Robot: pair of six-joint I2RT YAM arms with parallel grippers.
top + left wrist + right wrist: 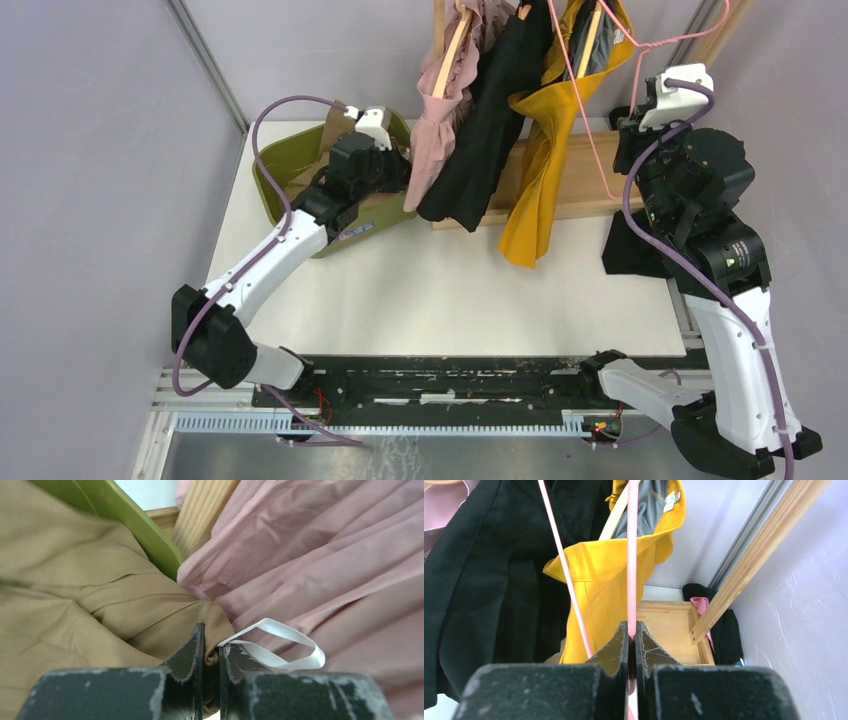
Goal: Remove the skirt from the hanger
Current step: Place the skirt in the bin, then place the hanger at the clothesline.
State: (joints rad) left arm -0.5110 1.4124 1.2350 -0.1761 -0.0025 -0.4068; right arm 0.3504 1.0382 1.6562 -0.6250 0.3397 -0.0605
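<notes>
My left gripper should next move outward and away from the pink garment, over the green bin's inside, because the fold is at the edge of the bin against that garment.
In the left wrist view, my left gripper is shut on a fold of a tan skirt, and a white ribbon loop sticks out beside the fingers. From above, that gripper is over the green bin, with the tan skirt lying in it. My right gripper is shut on a thin pink hanger. In the top view this gripper holds the pink hanger at the back right. Nothing hangs on it.
A pink garment, a black one and a yellow one hang from a wooden rack at the back. The pink garment brushes the left fingers. A black cloth lies under the right arm.
</notes>
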